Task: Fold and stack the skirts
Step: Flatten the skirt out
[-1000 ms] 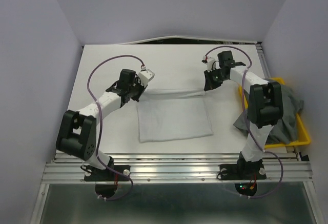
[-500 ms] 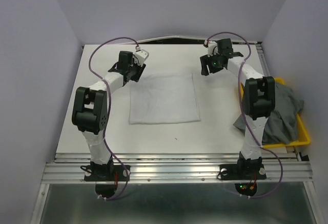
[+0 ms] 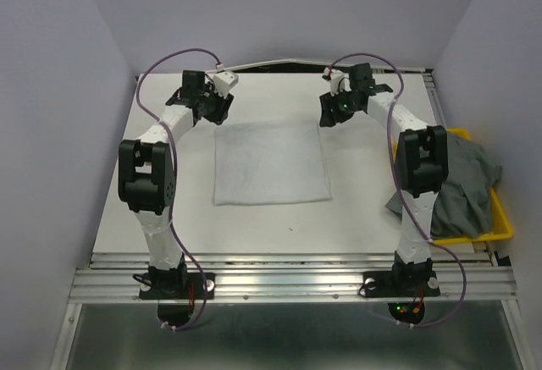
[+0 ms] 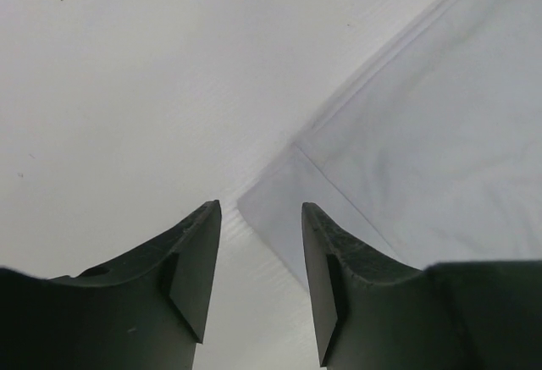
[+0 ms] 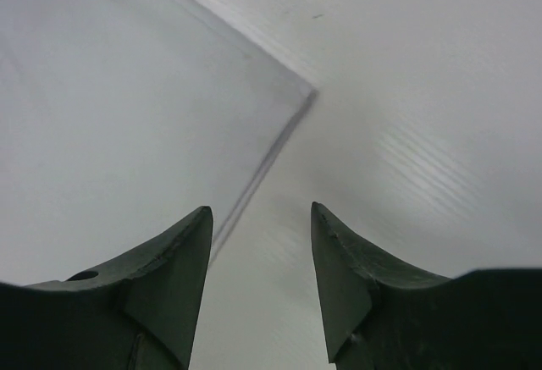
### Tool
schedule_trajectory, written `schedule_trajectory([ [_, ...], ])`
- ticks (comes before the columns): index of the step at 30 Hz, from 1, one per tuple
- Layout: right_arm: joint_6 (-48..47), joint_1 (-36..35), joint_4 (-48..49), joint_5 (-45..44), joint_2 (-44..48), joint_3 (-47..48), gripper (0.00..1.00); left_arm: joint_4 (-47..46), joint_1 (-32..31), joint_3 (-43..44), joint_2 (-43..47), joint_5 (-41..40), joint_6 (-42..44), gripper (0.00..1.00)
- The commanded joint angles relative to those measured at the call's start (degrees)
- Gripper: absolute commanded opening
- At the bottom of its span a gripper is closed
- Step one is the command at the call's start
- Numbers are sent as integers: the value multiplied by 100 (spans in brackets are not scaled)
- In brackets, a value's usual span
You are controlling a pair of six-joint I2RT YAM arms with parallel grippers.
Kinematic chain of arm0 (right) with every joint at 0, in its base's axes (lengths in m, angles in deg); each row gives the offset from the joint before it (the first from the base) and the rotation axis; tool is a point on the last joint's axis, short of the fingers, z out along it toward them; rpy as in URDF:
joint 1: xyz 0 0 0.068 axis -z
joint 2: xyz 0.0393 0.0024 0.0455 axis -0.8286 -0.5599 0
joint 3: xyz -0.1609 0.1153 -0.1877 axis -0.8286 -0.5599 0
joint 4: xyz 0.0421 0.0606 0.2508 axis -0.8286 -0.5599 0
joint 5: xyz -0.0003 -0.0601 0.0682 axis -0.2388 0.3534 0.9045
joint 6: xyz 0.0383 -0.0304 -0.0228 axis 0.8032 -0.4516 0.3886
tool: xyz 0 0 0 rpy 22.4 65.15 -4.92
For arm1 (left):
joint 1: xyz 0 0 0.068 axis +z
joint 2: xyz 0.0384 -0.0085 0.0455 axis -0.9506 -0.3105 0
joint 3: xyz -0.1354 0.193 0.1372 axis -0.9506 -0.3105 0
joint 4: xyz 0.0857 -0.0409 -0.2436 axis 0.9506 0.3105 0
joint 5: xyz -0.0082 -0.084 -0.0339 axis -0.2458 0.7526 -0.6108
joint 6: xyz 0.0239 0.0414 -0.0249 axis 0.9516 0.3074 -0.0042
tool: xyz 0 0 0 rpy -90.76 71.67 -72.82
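The right gripper should next move back over the white skirt with its fingers open; it's too early to close on the far corner (image 3: pixel 317 124) (image 5: pixel 303 97) nearest it, since the skirt still has to shift toward my base.
A white skirt (image 3: pixel 269 162) lies spread flat in the middle of the table. My left gripper (image 3: pixel 215 113) hovers at its far left corner with the jaws open. In the left wrist view that gripper (image 4: pixel 261 211) has the corner of the white skirt (image 4: pixel 423 133) just ahead of its tips, and nothing is held. My right gripper (image 3: pixel 328 116) is open beside the far right corner. The right wrist view shows this gripper (image 5: pixel 261 213) over bare table, with the white skirt (image 5: pixel 110 107) to its left. Grey skirts (image 3: pixel 470 185) lie heaped at the right.
The grey heap sits in a yellow tray (image 3: pixel 501 228) at the table's right edge and hangs over its left rim. Purple walls close in the left, far and right sides. Cables loop above both wrists.
Both grippers were shut on the white skirt's edge; they carried it towards the far side, laying the cloth out flat, then let go and opened. Both now sit slightly past the far corners.
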Motion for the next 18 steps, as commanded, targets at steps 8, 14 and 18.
schedule_trajectory([
  [8, -841, -1142, -412, 415, 588, -1864, 51, 472, 12, -940, 376, 717, 435, 49],
  [14, -1079, -1389, -474, 239, 1027, -3130, 50, 577, 12, -2294, 1159, 830, 734, 49],
  [18, -1219, -1511, -509, 160, 1422, -3702, 50, 797, -93, -3128, 1625, 857, 1024, 49],
])
